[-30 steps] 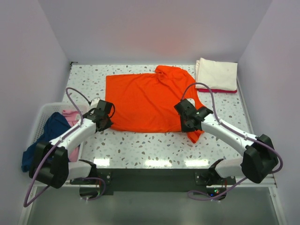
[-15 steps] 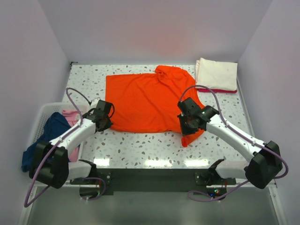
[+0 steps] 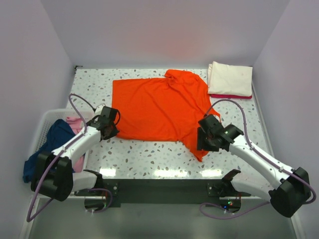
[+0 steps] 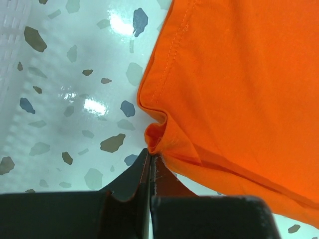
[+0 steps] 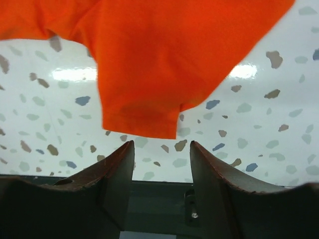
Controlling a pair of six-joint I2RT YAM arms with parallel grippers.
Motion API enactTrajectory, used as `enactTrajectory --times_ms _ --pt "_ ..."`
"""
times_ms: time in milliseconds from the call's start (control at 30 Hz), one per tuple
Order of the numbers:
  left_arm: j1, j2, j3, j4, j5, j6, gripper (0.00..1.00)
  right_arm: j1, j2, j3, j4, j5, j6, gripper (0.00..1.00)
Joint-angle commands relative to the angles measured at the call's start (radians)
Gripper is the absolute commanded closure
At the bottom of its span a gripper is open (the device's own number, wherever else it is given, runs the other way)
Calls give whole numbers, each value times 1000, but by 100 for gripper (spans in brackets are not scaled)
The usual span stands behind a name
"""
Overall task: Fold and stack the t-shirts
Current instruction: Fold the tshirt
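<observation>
I need to lower the fingers of my open right gripper next onto the sleeve's notched edge [image 3: 206, 153] [image 5: 181, 107] beside the cuff below, because that edge of the sleeve is next to bare tabletop.
A bright orange t-shirt [image 3: 157, 107] lies spread flat across the middle of the table. My left gripper [image 3: 111, 131] is at its near left corner, shut on a bunched bit of the hem. In the left wrist view the orange cloth [image 4: 239, 84] runs into the closed tips of the left gripper [image 4: 150, 154]. My right gripper [image 3: 202, 143] hovers over the shirt's near right sleeve [image 3: 199, 148]. In the right wrist view the right gripper [image 5: 162, 144] is open and holds nothing, and the sleeve [image 5: 142, 99] lies flat just past its fingertips.
A folded cream-white t-shirt [image 3: 230, 78] rests on a folded red one [image 3: 230, 96] at the back right. A white slatted basket [image 3: 46, 119] at the left holds a navy t-shirt [image 3: 50, 144] and a pink one [image 3: 76, 124]. Speckled tabletop [image 3: 149, 157] shows along the near edge.
The right gripper has opened and let go of the sleeve, and the arm has drawn back toward the near right. The sleeve now lies on the table. The left gripper has stayed put.
</observation>
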Motion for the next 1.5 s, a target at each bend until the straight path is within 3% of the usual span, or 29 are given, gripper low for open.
enactTrajectory --times_ms 0,267,633,700,733,767,867,1133,1467 --pt "15 -24 -10 34 0 10 100 -5 -50 -84 47 132 182 48" --pt "21 -15 -18 44 20 8 100 -208 -13 -256 246 24 227 56" --pt "33 -7 -12 40 31 20 100 -217 93 -322 415 15 282 56" --pt "36 -12 -12 35 26 22 100 -217 91 -323 409 29 280 66" --pt "36 -12 -13 34 28 22 100 -217 82 -322 389 35 280 74" --pt "36 -13 -13 34 26 20 100 -217 73 -322 377 45 280 88" --pt "39 -15 -18 27 22 16 100 -219 15 -302 300 75 268 100" --pt "53 -38 -62 18 25 -21 100 -229 -206 -182 28 159 218 100" --pt "55 -71 -102 7 23 -55 100 -231 -210 -113 4 134 182 100"
